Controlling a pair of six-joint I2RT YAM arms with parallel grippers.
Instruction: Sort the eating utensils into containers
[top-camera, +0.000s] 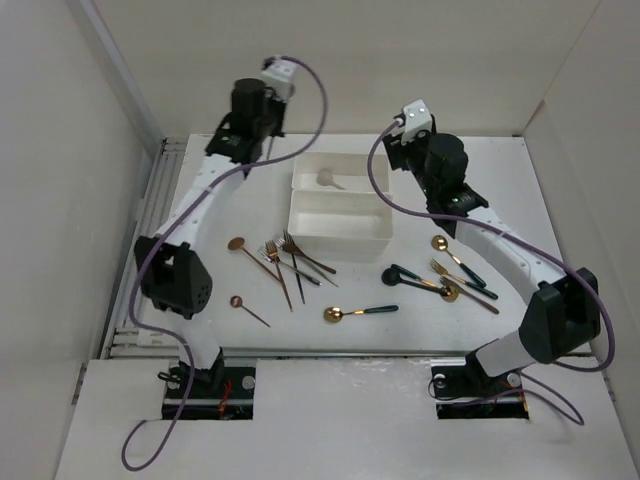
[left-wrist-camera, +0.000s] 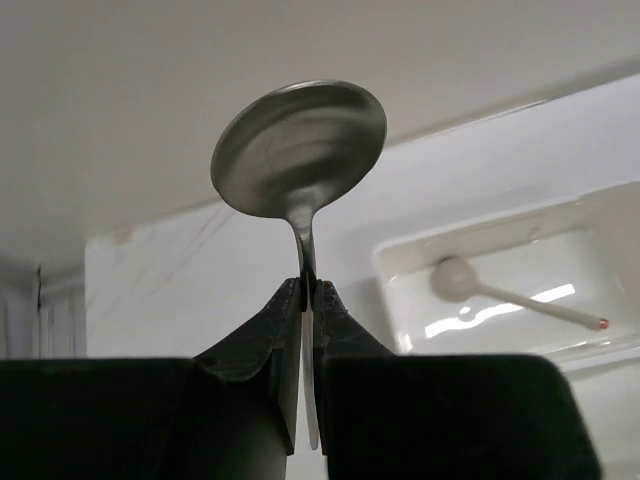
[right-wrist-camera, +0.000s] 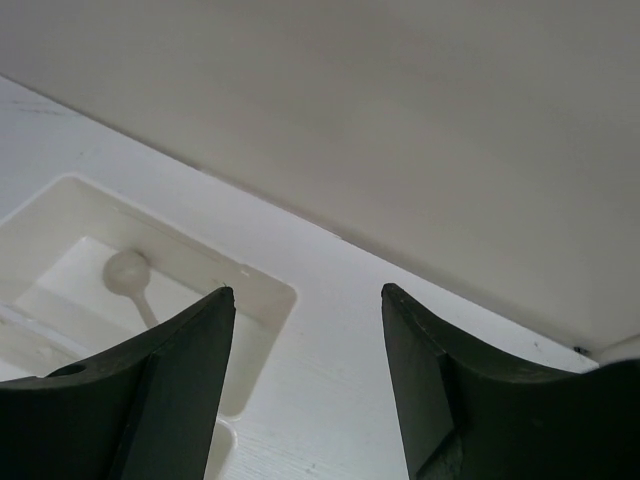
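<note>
Next, the left gripper moves to the right in the top view and down over the far tray's bottom to release this spoon, since that tray already holds one.
My left gripper (top-camera: 260, 115) is raised over the table's far left, left of the trays. It is shut on the handle of a silver-looking spoon (left-wrist-camera: 300, 150) whose bowl sticks up past the fingertips (left-wrist-camera: 308, 285). Two joined white trays stand mid-table; the far tray (top-camera: 305, 182) holds one spoon (top-camera: 328, 178), also in the left wrist view (left-wrist-camera: 500, 290) and right wrist view (right-wrist-camera: 128, 272). The near tray (top-camera: 340, 238) looks empty. My right gripper (right-wrist-camera: 307, 292) is open and empty, beside the far tray's right corner (right-wrist-camera: 270, 300).
Loose on the table in front of the trays lie copper spoons (top-camera: 247, 250) (top-camera: 248, 310), copper forks (top-camera: 285, 262), gold spoons with green handles (top-camera: 358, 312), a black spoon (top-camera: 405, 278) and a gold fork (top-camera: 460, 282). White walls enclose the table.
</note>
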